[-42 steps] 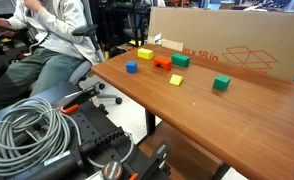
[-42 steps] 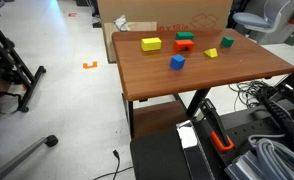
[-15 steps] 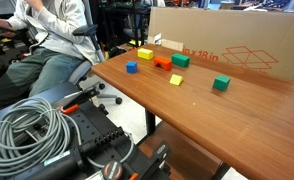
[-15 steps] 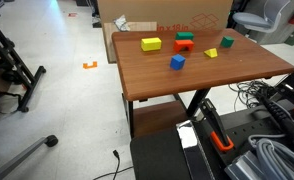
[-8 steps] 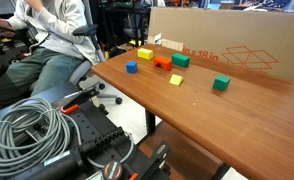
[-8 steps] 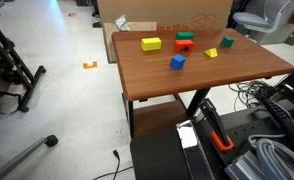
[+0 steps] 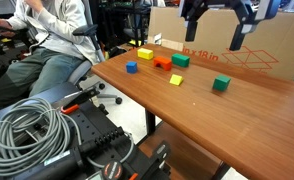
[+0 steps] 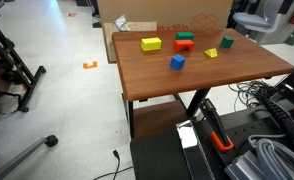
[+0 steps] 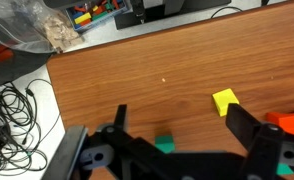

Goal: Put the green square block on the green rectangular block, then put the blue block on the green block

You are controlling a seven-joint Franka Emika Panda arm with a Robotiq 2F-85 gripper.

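The small green cube [image 7: 221,84] [image 9: 165,144] shows between my gripper's fingers, so next my open gripper will come down from high above until its fingers are on both sides of the cube.
The small green cube [image 7: 221,84] sits alone on the wooden table, also seen in an exterior view [image 8: 227,42] and in the wrist view [image 9: 165,145]. The darker green oblong block [image 7: 180,60] lies near the cardboard box, next to an orange block [image 7: 163,64]; it also shows in an exterior view [image 8: 185,36]. The blue cube [image 7: 131,67] stands toward the table's edge [image 8: 177,62]. My gripper [image 7: 212,38] hangs open and empty high above the table. In the wrist view the gripper [image 9: 177,120] has the green cube between its spread fingers, far below.
A yellow oblong block [image 7: 144,53] and a small yellow block [image 7: 175,79] lie among the others; the small one shows in the wrist view [image 9: 225,101]. A large cardboard box [image 7: 257,45] stands behind the table. A seated person [image 7: 47,40] is nearby. Cables [image 7: 32,130] lie in the foreground.
My gripper has come into view at the top of an exterior view above the blocks; earlier it was out of frame. The blocks have not moved.
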